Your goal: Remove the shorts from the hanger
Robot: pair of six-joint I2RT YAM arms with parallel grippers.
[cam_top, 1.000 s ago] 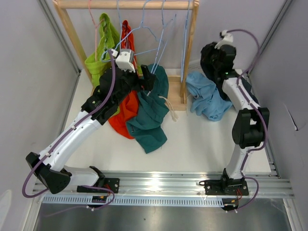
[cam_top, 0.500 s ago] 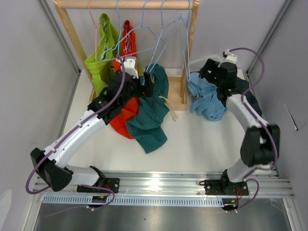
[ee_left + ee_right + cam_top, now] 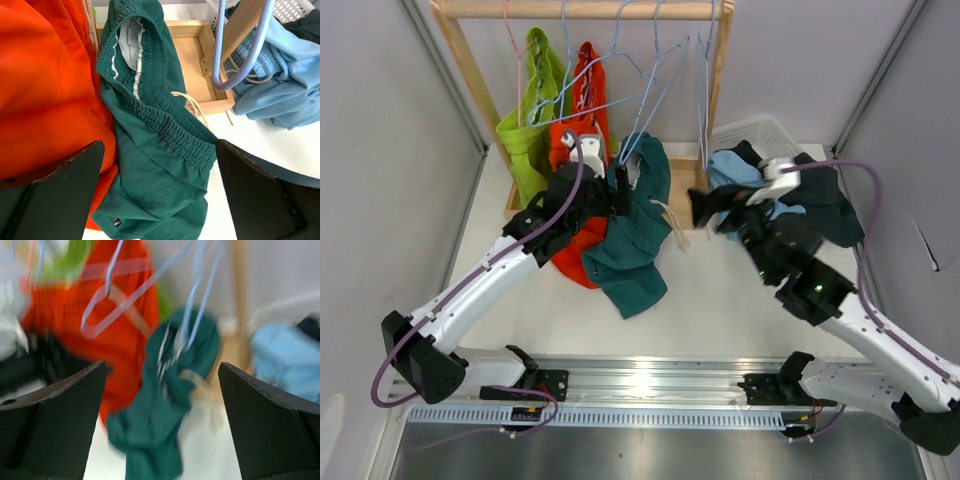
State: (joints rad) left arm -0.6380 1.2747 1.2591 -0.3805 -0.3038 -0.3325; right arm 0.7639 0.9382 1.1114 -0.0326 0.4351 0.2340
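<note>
The teal shorts' waistband (image 3: 648,236) (image 3: 175,404) lies below the hanger, so the robot's right gripper needs to move down and to the left in the top view onto it next.
Lime green shorts (image 3: 533,112) and orange-red shorts (image 3: 578,205) hang on the wooden rack (image 3: 472,75). Teal shorts (image 3: 635,240) lie below a pale blue wire hanger (image 3: 642,115), their lower part on the table. Light blue shorts (image 3: 732,168) and dark navy shorts (image 3: 828,205) lie heaped at the right. My left gripper (image 3: 618,186) is open above the teal shorts (image 3: 160,165), between the orange-red shorts (image 3: 45,90) and the table, touching nothing. My right gripper (image 3: 706,210) is open and empty, facing the teal shorts (image 3: 165,405); its view is blurred.
The rack's wooden base (image 3: 192,62) sits behind the teal shorts. A white mesh basket (image 3: 765,130) stands at the back right. Several bare wire hangers (image 3: 705,90) dangle from the rail. A hanger hook (image 3: 245,50) hangs in front of the light blue shorts (image 3: 280,85).
My right arm swung from the back right, over the light blue shorts, toward the middle and opened. My left gripper sank a little toward the teal shorts.
</note>
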